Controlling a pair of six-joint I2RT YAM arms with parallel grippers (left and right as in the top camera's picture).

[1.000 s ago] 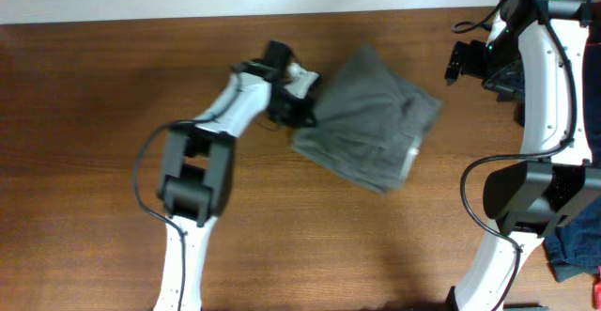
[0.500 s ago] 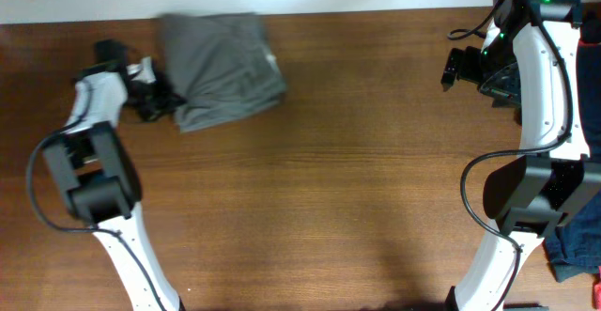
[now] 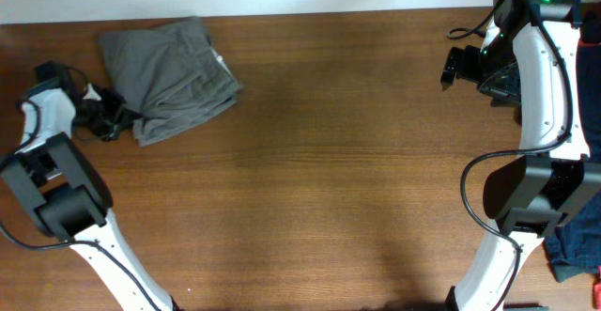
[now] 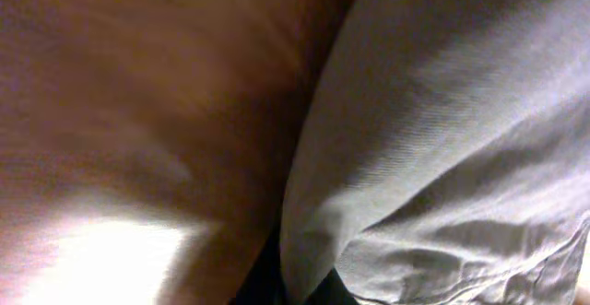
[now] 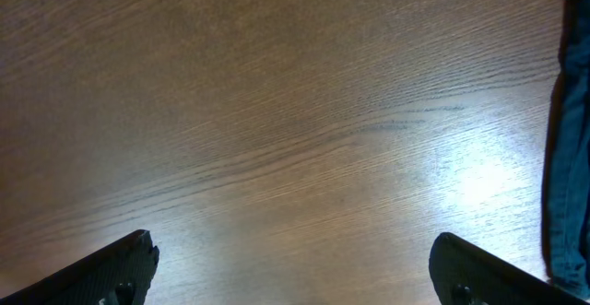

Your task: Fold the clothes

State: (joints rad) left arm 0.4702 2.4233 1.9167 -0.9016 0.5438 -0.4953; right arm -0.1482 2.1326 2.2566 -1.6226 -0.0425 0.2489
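My left gripper moves outward and to the right in the overhead view, taking the shorts' near edge along, and releases next, since it still holds that edge pinched between its fingers.
The grey-olive shorts (image 3: 169, 74) lie folded into a wrinkled bundle at the table's far left back corner. My left gripper (image 3: 120, 121) is at their left lower edge, shut on a pinch of the cloth. In the left wrist view the shorts (image 4: 461, 139) fill the right side, and a fold runs down between the dark jaws at the bottom. My right gripper (image 3: 454, 67) hangs open and empty over bare wood at the far right back; in the right wrist view its fingertips (image 5: 120, 273) stand wide apart.
The wooden table (image 3: 329, 179) runs to a white wall along the back edge. Dark navy garments (image 3: 573, 245) lie off the right edge beside the right arm's base, and show as a blue strip in the right wrist view (image 5: 570, 158).
My left gripper has dragged the shorts from the table's middle to the far left back corner. The right arm has barely moved.
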